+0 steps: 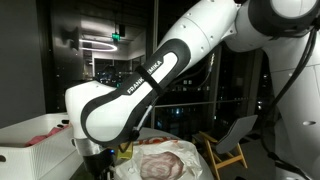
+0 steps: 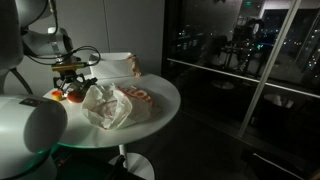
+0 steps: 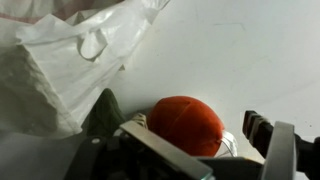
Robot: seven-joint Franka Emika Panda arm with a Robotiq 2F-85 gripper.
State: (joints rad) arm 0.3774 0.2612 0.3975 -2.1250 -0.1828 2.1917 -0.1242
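Note:
My gripper moves down around the round orange-red object next and closes its open fingers on the object's sides, as it already lies between them.
In the wrist view my gripper is open, with one finger on each side of a round orange-red fruit-like object that rests on the white table. The right finger stands a little apart from it; the left finger is close beside it. A crumpled white plastic bag lies just left of the gripper. In an exterior view the gripper hangs low over the red object at the table's left side, next to the bag.
The round white table stands by dark glass walls. A second reddish item lies near the gripper. A white box sits at the back. In an exterior view a wooden chair stands behind the bag.

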